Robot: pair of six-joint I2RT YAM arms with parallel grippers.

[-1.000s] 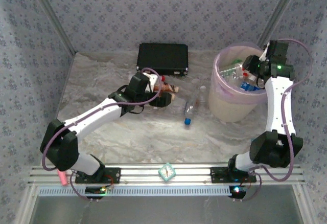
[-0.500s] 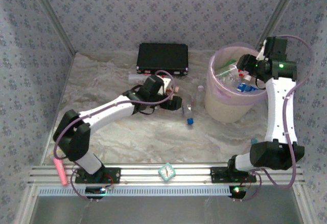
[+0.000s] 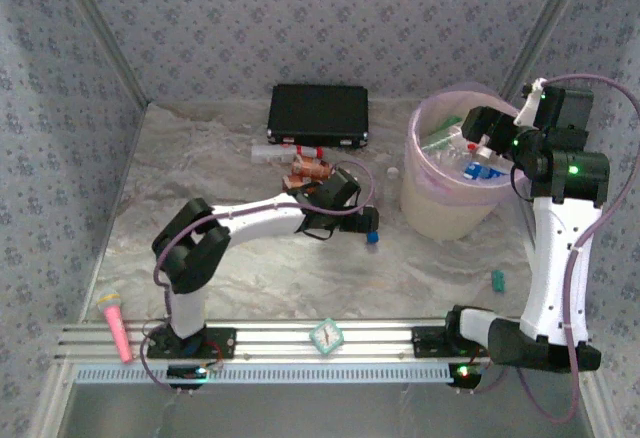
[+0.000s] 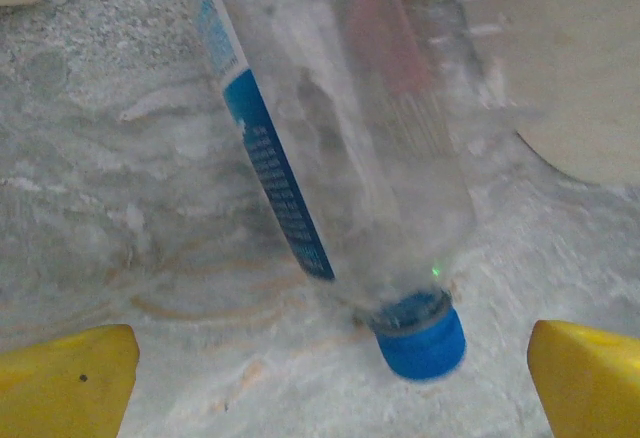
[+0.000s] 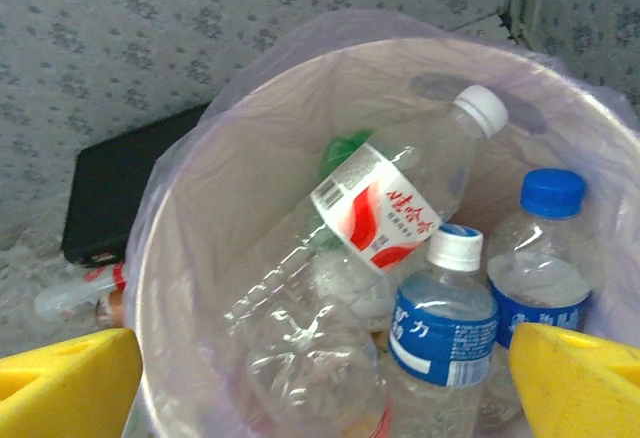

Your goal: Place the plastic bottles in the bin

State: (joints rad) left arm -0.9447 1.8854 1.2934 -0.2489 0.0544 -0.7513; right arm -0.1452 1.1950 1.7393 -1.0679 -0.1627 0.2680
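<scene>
The left gripper will next move down and outward past the blue cap [image 4: 420, 333] over the bottle's clear body [image 4: 375, 178], because its open fingers are now only at the cap end.
A clear bottle with a blue label and blue cap [image 4: 420, 333] lies on the marble table, cap toward me. My left gripper [image 4: 330, 388] hovers open over its cap end [image 3: 372, 239], one yellow fingertip [image 4: 60, 378] on each side, not touching it. The bin [image 3: 440, 213], cream with a pink-lavender liner [image 5: 190, 238], holds several bottles: a red-and-white-labelled one [image 5: 385, 208], a blue-labelled one [image 5: 445, 318], a blue-capped one [image 5: 550, 248] and a green one [image 5: 345, 150]. My right gripper [image 5: 320, 388] hangs open above the bin [image 3: 478, 143] with nothing in it.
A flat black case [image 3: 318, 115] lies at the back. In front of it are orange-brown bottles [image 3: 310, 168] and a clear red-labelled bottle [image 3: 280, 153]. A clear bottle with a white cap [image 3: 393, 172] lies left of the bin. A pink object [image 3: 112, 323] lies near the left base.
My left arm has swung right from the orange-brown bottles to the blue-capped bottle. My right arm has lifted and drawn back a little above the bin.
</scene>
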